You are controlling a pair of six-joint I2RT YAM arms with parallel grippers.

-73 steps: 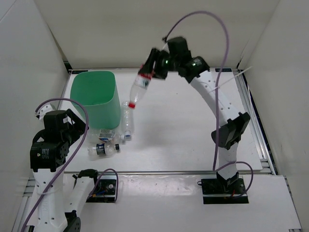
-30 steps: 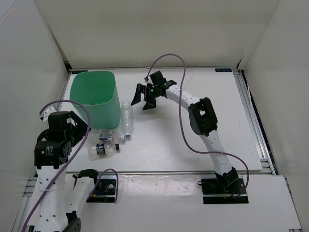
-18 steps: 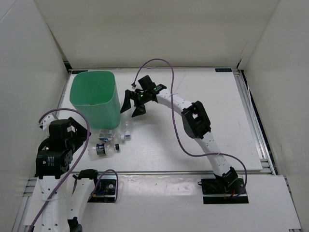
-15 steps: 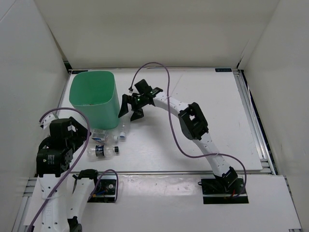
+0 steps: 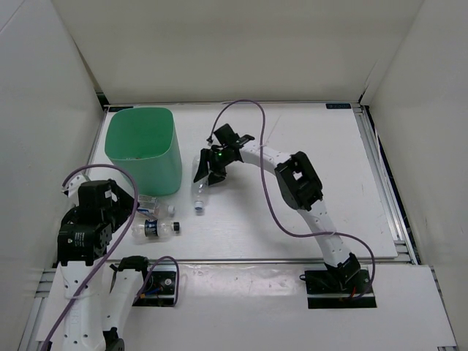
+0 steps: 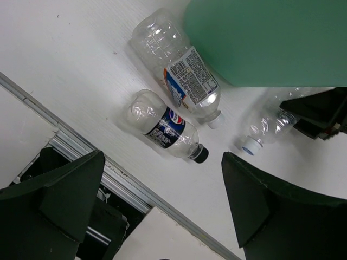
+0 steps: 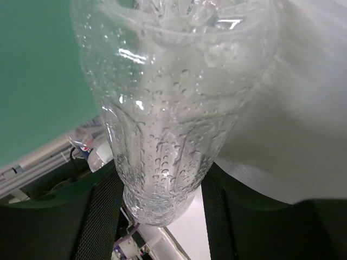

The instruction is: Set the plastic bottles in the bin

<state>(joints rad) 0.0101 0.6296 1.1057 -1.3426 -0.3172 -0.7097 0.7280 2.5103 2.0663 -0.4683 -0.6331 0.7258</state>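
Note:
Next I need to lift my right gripper up and over the bin's opening [image 5: 141,134] to release the bottle, as the bin stands to the gripper's left in the top view.
The mint-green bin [image 5: 142,146] stands at the back left. My right gripper [image 5: 210,167] is shut on the base end of a plain clear bottle [image 5: 198,196], just right of the bin; its cap points to the near edge. In the right wrist view this wet bottle [image 7: 168,119] fills the gap between my fingers [image 7: 100,216]. Two labelled bottles lie in front of the bin: a white-labelled one [image 6: 181,73] and a dark-blue-labelled one [image 6: 165,129]. My left gripper [image 6: 162,216] hangs wide open and empty above them. No red-labelled bottle shows.
The metal rail [image 6: 92,162] of the table's near edge runs just below the two lying bottles. The bin's wall [image 7: 38,81] is close on the left of my right gripper. White walls enclose the table on three sides.
My right gripper held the red-labelled bottle high up; it is now gone. The gripper came down beside the bin, closed on the clear bottle and shifted it right. The left arm sank slightly.

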